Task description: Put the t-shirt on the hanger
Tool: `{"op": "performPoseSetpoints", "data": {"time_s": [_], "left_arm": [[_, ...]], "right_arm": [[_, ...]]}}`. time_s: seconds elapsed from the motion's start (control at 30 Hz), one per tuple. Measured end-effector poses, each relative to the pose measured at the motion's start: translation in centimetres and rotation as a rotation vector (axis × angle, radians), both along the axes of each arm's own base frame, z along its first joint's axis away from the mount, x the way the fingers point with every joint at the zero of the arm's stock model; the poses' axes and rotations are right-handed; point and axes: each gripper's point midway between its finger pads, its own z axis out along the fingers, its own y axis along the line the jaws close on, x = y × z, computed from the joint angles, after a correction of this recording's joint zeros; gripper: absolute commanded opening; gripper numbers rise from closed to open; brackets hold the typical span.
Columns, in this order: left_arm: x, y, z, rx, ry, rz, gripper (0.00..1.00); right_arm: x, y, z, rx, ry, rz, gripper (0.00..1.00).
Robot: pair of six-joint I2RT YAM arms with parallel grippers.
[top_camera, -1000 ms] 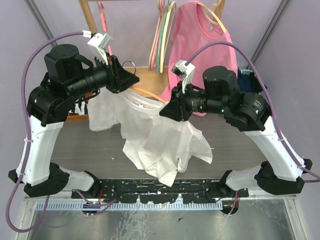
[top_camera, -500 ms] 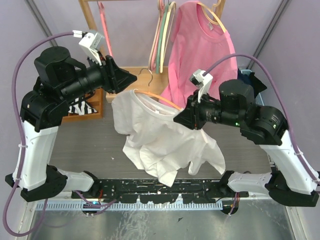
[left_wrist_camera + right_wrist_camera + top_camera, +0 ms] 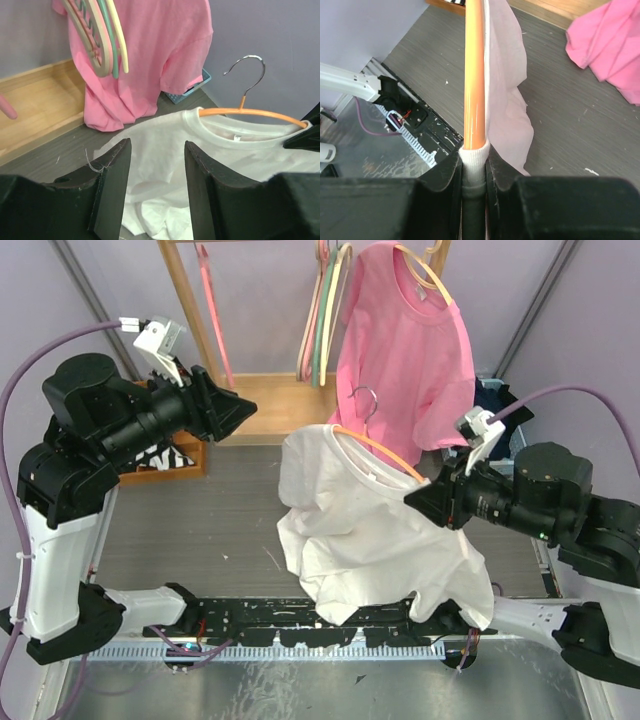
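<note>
The robot next has to lift the clothed hanger up and outward with its right gripper, to the rack's gap [image 3: 359, 250] beside the pink t-shirt, and let go of it there.
The white t-shirt [image 3: 350, 530] hangs on the orange hanger [image 3: 378, 452], whose silver hook [image 3: 365, 400] sticks up through the neck. My right gripper [image 3: 412, 502] is shut on the hanger's right end, with a fold of the shirt in the grip. In the right wrist view the orange hanger [image 3: 474, 75] runs straight out from my right gripper [image 3: 473, 159], with the white t-shirt [image 3: 507, 90] draped beside it. My left gripper [image 3: 240, 410] is open and empty, well left of the shirt. In the left wrist view my left gripper [image 3: 156, 150] faces the t-shirt [image 3: 200, 150] and hanger [image 3: 250, 113].
A pink t-shirt [image 3: 405, 330] hangs on a pale hanger at the back, with green and pink hangers [image 3: 320, 320] beside it on the wooden rack [image 3: 185, 300]. A striped cloth [image 3: 165, 455] lies behind my left arm. A blue basket [image 3: 192, 87] sits at the back right.
My left gripper has let go at the shirt's collar and drawn back to the left. My right gripper has carried the hanger and shirt to the right and nearer; the shirt now hangs lower.
</note>
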Motion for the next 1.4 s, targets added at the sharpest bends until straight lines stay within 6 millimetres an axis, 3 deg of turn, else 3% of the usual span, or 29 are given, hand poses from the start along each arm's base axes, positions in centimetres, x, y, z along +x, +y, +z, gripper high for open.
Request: {"op": "performPoseSetpoints", "data": {"time_s": [0.13,0.17,0.2,0.23,0.47,0.63,0.8,0.9,1.07,1.2,1.4], "left_arm": [[-0.1,0.3,-1.9,0.028,0.039,0.012,0.62],[-0.1,0.4,-2.5,0.037,0.053,0.014,0.7],[-0.1,0.4,-3.2,0.048,0.07,0.016,0.89],[0.0,0.4,-3.8,0.059,0.082,0.019,0.99],[0.0,0.4,-9.0,0.109,0.209,0.034,0.98],[-0.6,0.5,-11.1,0.104,0.262,0.035,0.98],[-1.5,0.5,-11.8,0.089,0.286,0.02,0.98],[-1.8,0.6,-11.9,0.079,0.288,0.013,0.98],[-2.2,0.5,-11.6,0.065,0.286,0.003,0.98],[-2.3,0.5,-11.5,0.061,0.287,-0.005,0.98],[-2.4,0.4,-11.5,0.063,0.287,-0.01,0.98]], "right_arm": [[-0.2,-1.5,-0.3,-0.019,0.012,-0.054,0.01],[-0.1,-1.7,-0.3,-0.024,0.014,-0.065,0.01],[0.0,-2.0,-0.4,-0.032,0.016,-0.079,0.01],[0.1,-2.3,-0.4,-0.043,0.019,-0.095,0.01],[1.7,-4.0,0.2,-0.096,0.004,-0.223,0.01],[4.4,-4.8,0.8,-0.149,-0.044,-0.357,0.01],[7.6,-4.7,0.9,-0.23,-0.103,-0.463,0.01],[9.8,-3.7,1.5,-0.263,-0.151,-0.504,0.01],[14.6,-0.4,2.6,-0.283,-0.208,-0.531,0.01],[20.1,-0.8,4.0,-0.237,-0.213,-0.618,0.01],[25.3,-1.7,6.2,-0.156,-0.236,-0.671,0.01]]}}
